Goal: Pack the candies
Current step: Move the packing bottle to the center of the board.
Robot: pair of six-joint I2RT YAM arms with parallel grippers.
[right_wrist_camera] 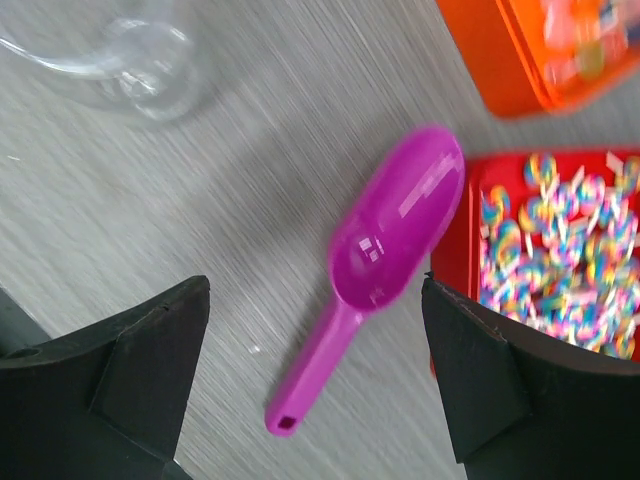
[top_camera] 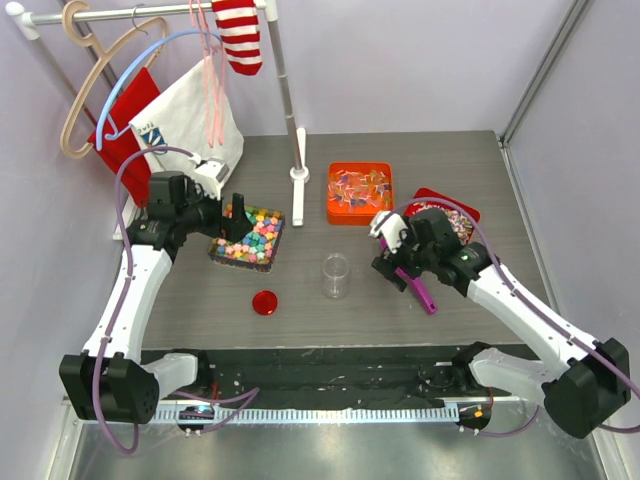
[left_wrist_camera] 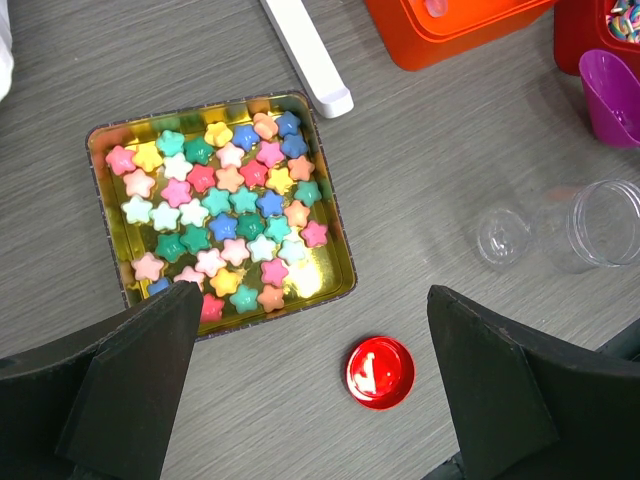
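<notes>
My right gripper needs to move down and to the right in the top view, onto the scoop's handle by its bowl, because it is lower down on that side.
The candies [top_camera: 248,238] are small star-shaped sweets in pastel pink, yellow, green, blue and orange. They fill a square gold tin [top_camera: 216,254] left of centre, and both candies [left_wrist_camera: 215,200] and tin [left_wrist_camera: 325,275] show in the left wrist view. My left gripper [top_camera: 233,210] is open and empty above the tin's far side [left_wrist_camera: 312,335]. A clear empty jar [top_camera: 336,275] stands mid-table, with its red lid [top_camera: 265,302] to the left. My right gripper [top_camera: 393,266] is open [right_wrist_camera: 315,300] over a purple scoop [right_wrist_camera: 390,240] that lies on the table.
An orange tin [top_camera: 360,192] of shiny wrapped sweets sits at the back centre. A red tin [top_camera: 470,212] of swirl sweets [right_wrist_camera: 555,250] lies beside the scoop. A white stand post [top_camera: 299,160], hangers, a striped sock and bags are at the back left.
</notes>
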